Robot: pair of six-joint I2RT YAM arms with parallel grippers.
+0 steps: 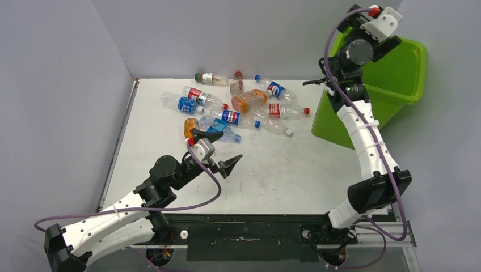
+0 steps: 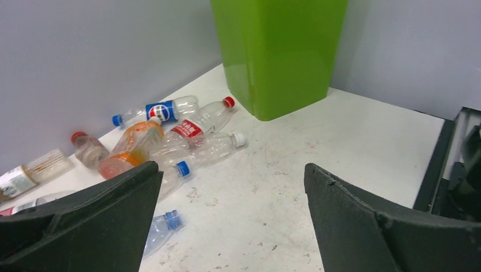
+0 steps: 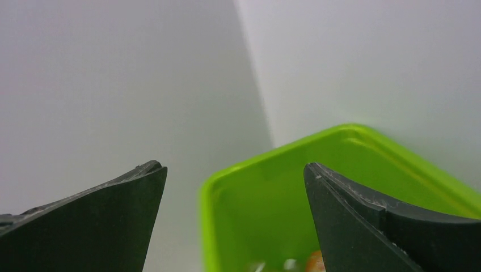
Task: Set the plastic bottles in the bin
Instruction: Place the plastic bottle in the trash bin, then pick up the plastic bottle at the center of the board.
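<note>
My left gripper needs to tip and lower to the left in the top view, onto the small orange bottle, since that lies below it on that side.
Several plastic bottles (image 1: 230, 116) lie in a heap at the back middle of the white table (image 1: 283, 170), among them an orange one (image 1: 248, 101) and a red-labelled clear one (image 1: 282, 110). The left wrist view shows the same bottles (image 2: 195, 122) ahead on the left. My left gripper (image 1: 215, 150) (image 2: 232, 167) is open and empty, high over the table at the near edge of the heap. The lime-green bin (image 1: 397, 79) (image 2: 278, 51) stands at the table's back right. My right gripper (image 3: 232, 167) hangs open and empty above the bin (image 3: 266, 204), where blurred bottles (image 3: 315, 262) lie inside.
Grey walls enclose the table at the back and left. A raised dark rail (image 1: 116, 153) runs along the table's left edge. The right arm (image 1: 363, 136) rises from the near right corner and crosses in front of the bin.
</note>
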